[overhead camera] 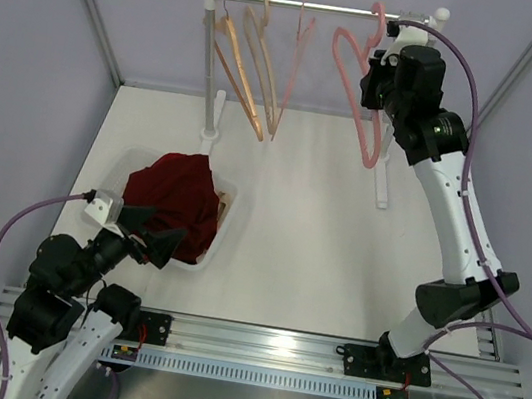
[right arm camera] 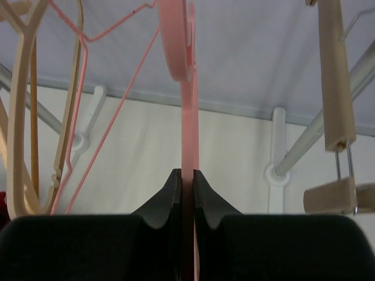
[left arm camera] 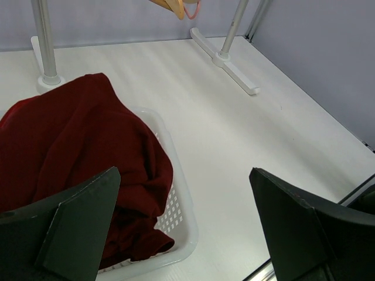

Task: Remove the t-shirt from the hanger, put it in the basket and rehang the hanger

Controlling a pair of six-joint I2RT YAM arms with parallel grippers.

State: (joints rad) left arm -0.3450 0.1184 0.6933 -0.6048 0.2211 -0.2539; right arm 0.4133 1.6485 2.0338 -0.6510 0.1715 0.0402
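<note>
The bare pink hanger's hook is not resting on the bar (overhead camera: 359, 13) yet, so I will next move my right gripper outward and down to hang it, and only then open.
A dark red t-shirt (overhead camera: 176, 202) lies crumpled in a white basket (overhead camera: 222, 228) at the left; it also shows in the left wrist view (left arm camera: 76, 152). My left gripper (overhead camera: 154, 235) is open and empty, hovering at the basket's near edge, beside the shirt. A pink plastic hanger (overhead camera: 357, 87) is held bare by the rail (overhead camera: 307, 6) at the back right, its hook not yet resting on it. My right gripper (overhead camera: 374, 80) is shut on this pink hanger (right arm camera: 188, 134), its fingers (right arm camera: 170, 193) pinching the flat arm.
A wooden hanger, a beige hanger (overhead camera: 246, 70) and a thin pink wire hanger (overhead camera: 297, 53) hang on the rail, with a wooden clamp hanger at the right. The rack's posts and feet (overhead camera: 382, 183) stand at the back. A metal rail (overhead camera: 322, 355) runs along the table's near edge.
</note>
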